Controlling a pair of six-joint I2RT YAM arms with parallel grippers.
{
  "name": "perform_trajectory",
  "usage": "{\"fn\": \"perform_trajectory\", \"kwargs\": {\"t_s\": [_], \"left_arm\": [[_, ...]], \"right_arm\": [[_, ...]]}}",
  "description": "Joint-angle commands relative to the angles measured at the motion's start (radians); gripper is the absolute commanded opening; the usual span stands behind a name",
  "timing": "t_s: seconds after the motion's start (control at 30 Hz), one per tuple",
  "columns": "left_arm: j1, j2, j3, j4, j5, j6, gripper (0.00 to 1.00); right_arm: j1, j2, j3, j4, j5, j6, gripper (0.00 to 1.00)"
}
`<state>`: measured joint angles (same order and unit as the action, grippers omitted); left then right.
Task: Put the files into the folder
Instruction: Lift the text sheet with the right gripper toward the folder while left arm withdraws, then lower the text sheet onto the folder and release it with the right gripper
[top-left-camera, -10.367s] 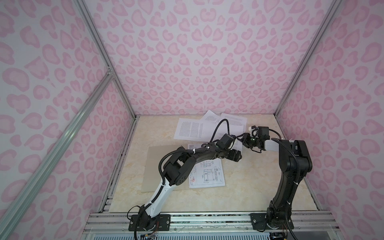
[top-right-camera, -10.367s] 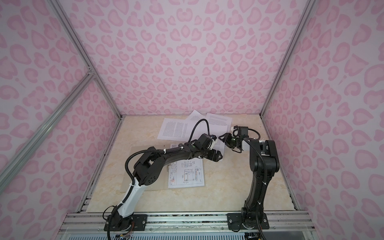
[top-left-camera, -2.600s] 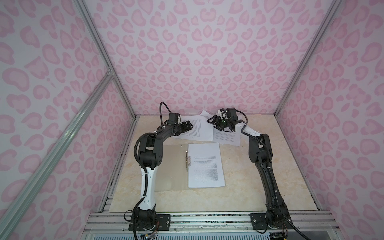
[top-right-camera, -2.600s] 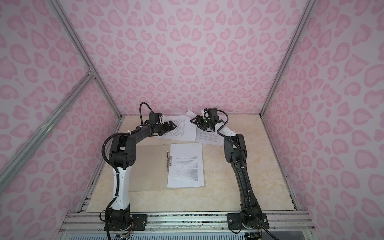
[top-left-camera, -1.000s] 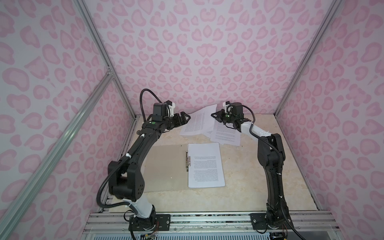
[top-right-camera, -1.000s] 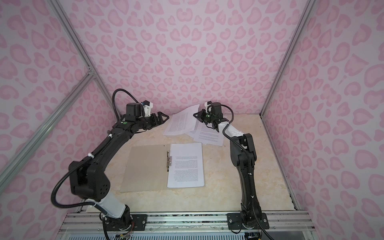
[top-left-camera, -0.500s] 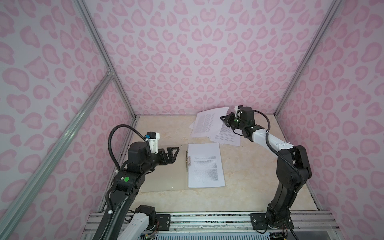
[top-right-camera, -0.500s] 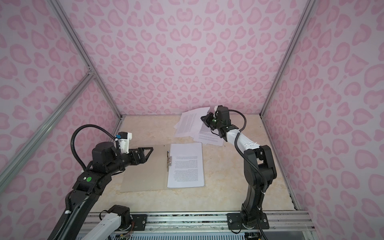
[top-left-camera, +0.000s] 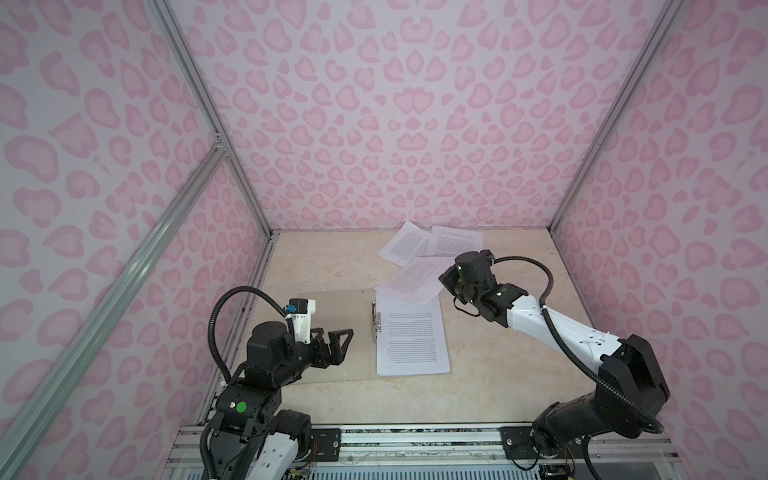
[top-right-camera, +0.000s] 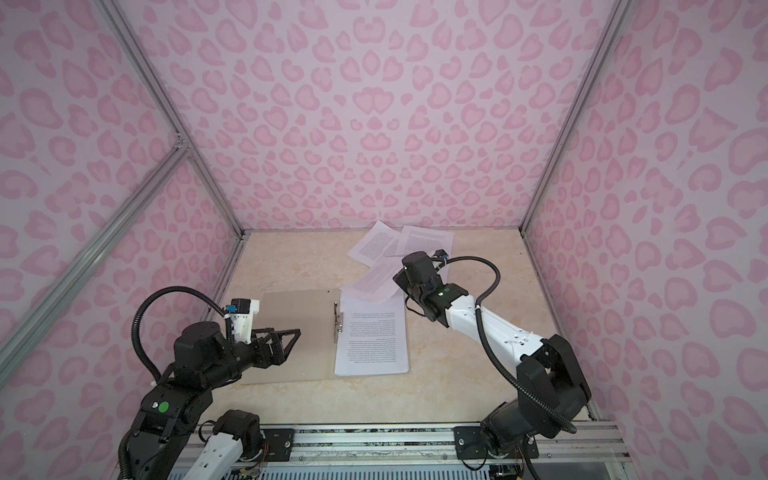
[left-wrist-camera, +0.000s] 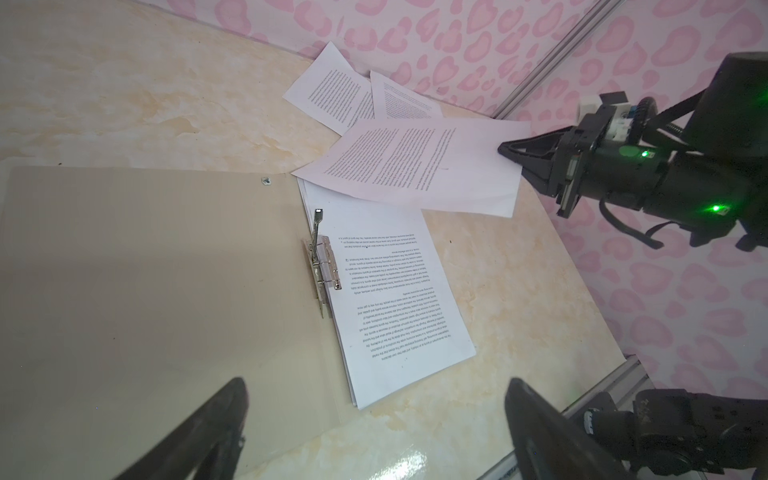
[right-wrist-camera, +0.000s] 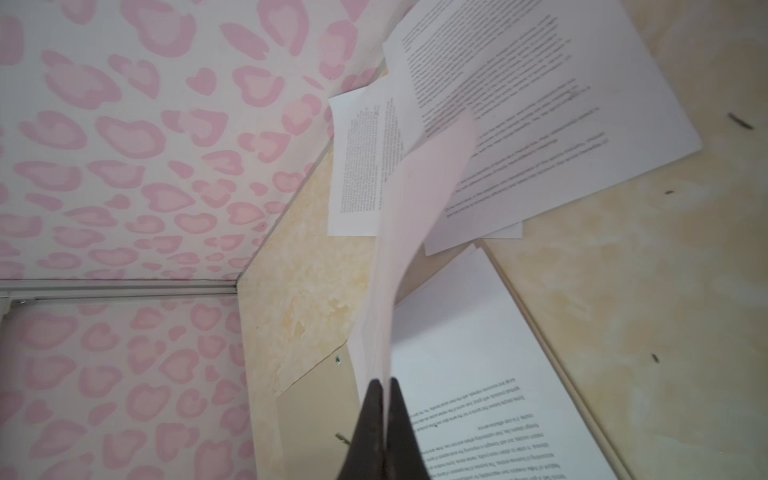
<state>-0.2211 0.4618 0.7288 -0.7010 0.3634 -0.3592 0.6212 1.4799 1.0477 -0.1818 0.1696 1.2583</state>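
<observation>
The sheet hangs mostly beyond the stack's far end. My right gripper should next bring it back over the stack's edge (top-left-camera: 444, 340) (right-wrist-camera: 552, 384) opposite the clip and let it go.
The beige-grey folder (top-left-camera: 332, 328) (top-right-camera: 299, 328) lies open on the table, its metal clip (left-wrist-camera: 322, 259) at the spine. A stack of white printed files (top-left-camera: 411, 336) (left-wrist-camera: 399, 299) rests on its right half. My right gripper (top-left-camera: 442, 282) (right-wrist-camera: 384, 384) is shut on the edge of one printed sheet (top-left-camera: 409, 280) (right-wrist-camera: 415, 228), which hangs in the air over the folder's far right corner. Two more files (top-left-camera: 405, 247) (top-left-camera: 457, 241) lie at the back by the wall. My left gripper (top-left-camera: 341, 345) (left-wrist-camera: 376, 386) hovers open and empty above the folder's left flap.
Pink patterned walls (top-left-camera: 395, 124) close in the cream marbled table (top-left-camera: 332, 266) on three sides, with metal posts in the corners. The arm bases stand on a rail (top-left-camera: 415, 436) along the near edge.
My left arm has pulled back from the far wall to the near left, over the folder's left flap. My right gripper has carried the sheet from the back pile toward the folder.
</observation>
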Motion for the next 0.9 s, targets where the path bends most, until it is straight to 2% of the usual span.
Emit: {"fn": "perform_trajectory", "kwargs": {"t_s": [0.0, 0.23, 0.4, 0.47, 0.53, 0.6, 0.67, 0.73, 0.87], "left_arm": [[-0.014, -0.027, -0.014, 0.039, 0.006, 0.003, 0.97], [-0.037, -0.032, -0.026, 0.053, -0.009, -0.004, 0.98], [-0.045, -0.036, -0.029, 0.054, -0.008, -0.007, 0.97], [-0.047, -0.038, -0.029, 0.054, -0.012, -0.007, 0.97], [-0.050, -0.038, -0.027, 0.053, -0.012, -0.009, 0.98], [-0.051, -0.036, -0.026, 0.053, -0.011, -0.009, 0.98], [-0.051, -0.025, -0.022, 0.051, -0.008, -0.009, 0.98], [-0.050, -0.003, -0.009, 0.047, 0.004, -0.009, 0.97], [-0.052, 0.040, 0.006, 0.061, 0.063, -0.046, 0.97]], "right_arm": [[0.054, -0.026, -0.062, -0.038, 0.155, 0.100, 0.00], [0.173, -0.061, -0.139, -0.124, 0.286, 0.259, 0.00], [0.245, -0.051, -0.183, -0.178, 0.320, 0.379, 0.00], [0.263, -0.039, -0.175, -0.205, 0.329, 0.397, 0.19], [0.269, -0.027, -0.169, -0.229, 0.324, 0.405, 0.49], [0.274, -0.019, -0.164, -0.250, 0.318, 0.396, 0.72], [0.275, -0.021, -0.165, -0.247, 0.311, 0.343, 0.88], [0.277, -0.040, -0.186, -0.230, 0.298, 0.272, 0.96], [0.278, -0.114, -0.271, -0.160, 0.291, 0.085, 0.96]]}}
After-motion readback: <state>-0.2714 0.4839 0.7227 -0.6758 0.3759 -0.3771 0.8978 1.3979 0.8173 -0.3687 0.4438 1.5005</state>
